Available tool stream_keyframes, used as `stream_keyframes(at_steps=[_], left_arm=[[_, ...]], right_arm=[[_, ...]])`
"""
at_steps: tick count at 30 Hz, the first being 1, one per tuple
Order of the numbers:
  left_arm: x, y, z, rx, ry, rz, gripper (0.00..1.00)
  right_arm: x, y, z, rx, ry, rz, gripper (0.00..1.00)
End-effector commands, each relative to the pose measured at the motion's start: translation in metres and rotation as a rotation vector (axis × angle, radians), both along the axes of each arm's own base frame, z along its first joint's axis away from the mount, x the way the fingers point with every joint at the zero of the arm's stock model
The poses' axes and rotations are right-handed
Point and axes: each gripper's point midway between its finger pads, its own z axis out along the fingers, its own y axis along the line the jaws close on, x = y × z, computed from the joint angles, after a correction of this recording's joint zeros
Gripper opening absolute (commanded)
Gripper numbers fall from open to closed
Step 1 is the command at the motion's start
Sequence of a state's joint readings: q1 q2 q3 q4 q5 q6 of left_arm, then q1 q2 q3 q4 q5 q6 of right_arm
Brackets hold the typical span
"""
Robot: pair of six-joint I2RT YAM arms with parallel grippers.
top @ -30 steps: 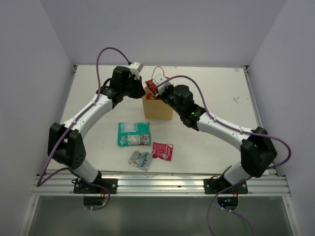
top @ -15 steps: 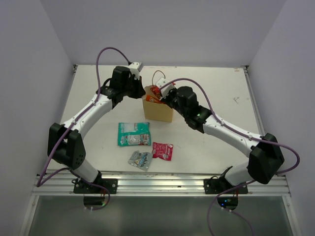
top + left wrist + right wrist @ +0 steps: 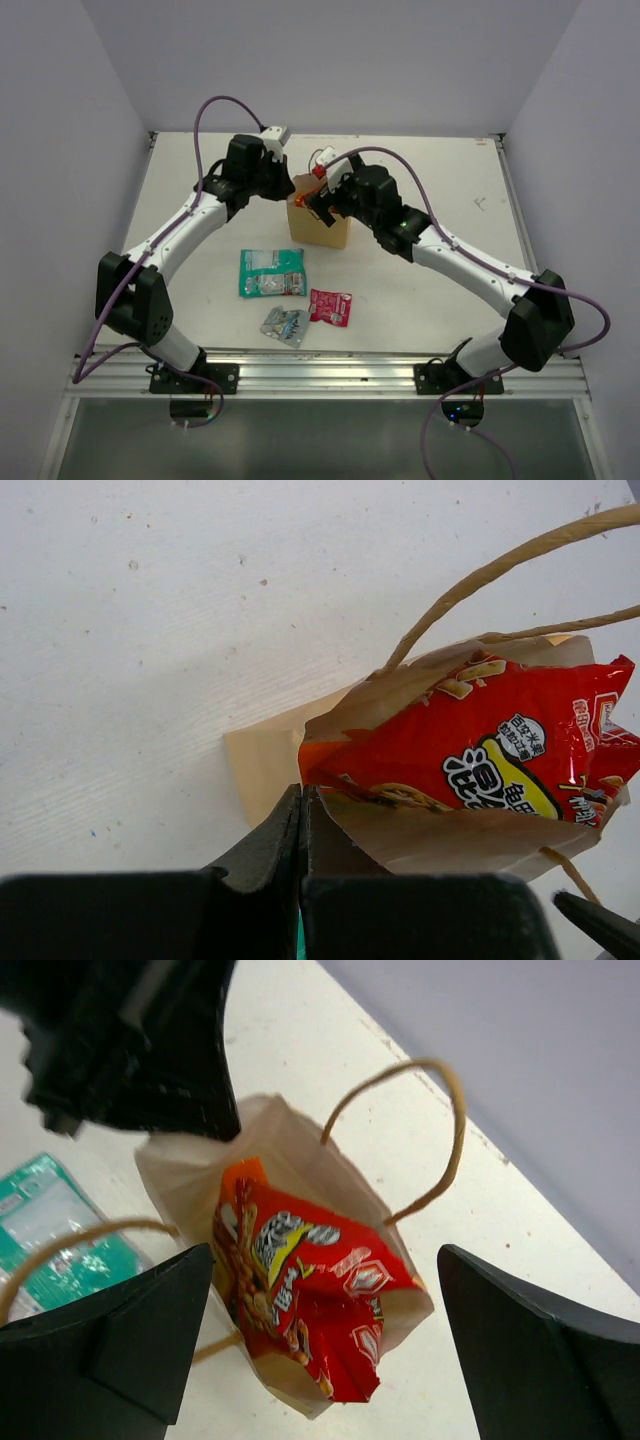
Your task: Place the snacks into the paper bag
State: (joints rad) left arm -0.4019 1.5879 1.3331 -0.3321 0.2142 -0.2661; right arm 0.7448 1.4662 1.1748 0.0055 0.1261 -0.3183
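Observation:
My right gripper rises clear of the loop handles next, moves back and lowers onto the teal-white snack's bag-side end (image 3: 294, 274) (image 3: 85, 1275), since it lies below and back.
The brown paper bag (image 3: 322, 226) stands upright at mid-table. My left gripper (image 3: 290, 186) is shut on a corner of its rim (image 3: 262, 765), its jaws pressed flat together (image 3: 301, 798). A red-orange snack packet (image 3: 300, 1290) sits in the bag's mouth (image 3: 470, 745), its top poking above the rim. My right gripper (image 3: 325, 1252) hovers open just above that packet, touching nothing (image 3: 318, 196). Three snacks lie flat on the table in front of the bag: a teal-white one (image 3: 272, 272), a small pink-red one (image 3: 330, 306) and a small silver-grey one (image 3: 285, 325).
The bag's twisted loop handles (image 3: 440, 1130) stick up on both sides of the mouth. Grey walls close in the white table (image 3: 440, 180) at the back and sides. The arms' mounting rail (image 3: 330, 375) runs along the near edge.
My right gripper has opened and let go of the red-orange packet, which now rests in the bag. The left gripper keeps its hold on the rim.

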Motion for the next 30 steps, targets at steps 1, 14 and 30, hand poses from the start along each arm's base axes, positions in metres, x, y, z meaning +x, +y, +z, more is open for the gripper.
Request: stream_keyframes(at_steps=[1, 14, 30], left_arm=[[0.000, -0.002, 0.033, -0.023, -0.089, -0.021, 0.00], [-0.001, -0.005, 0.037, -0.036, -0.105, -0.037, 0.23], [0.000, -0.005, 0.027, -0.030, -0.066, -0.020, 0.19]], right_arm=[[-0.018, 0.008, 0.080, 0.181, -0.023, 0.051, 0.99], [-0.076, 0.002, 0.122, 0.271, 0.187, 0.147, 0.99], [-0.150, 0.087, -0.071, 0.400, 0.546, 0.200, 0.99]])
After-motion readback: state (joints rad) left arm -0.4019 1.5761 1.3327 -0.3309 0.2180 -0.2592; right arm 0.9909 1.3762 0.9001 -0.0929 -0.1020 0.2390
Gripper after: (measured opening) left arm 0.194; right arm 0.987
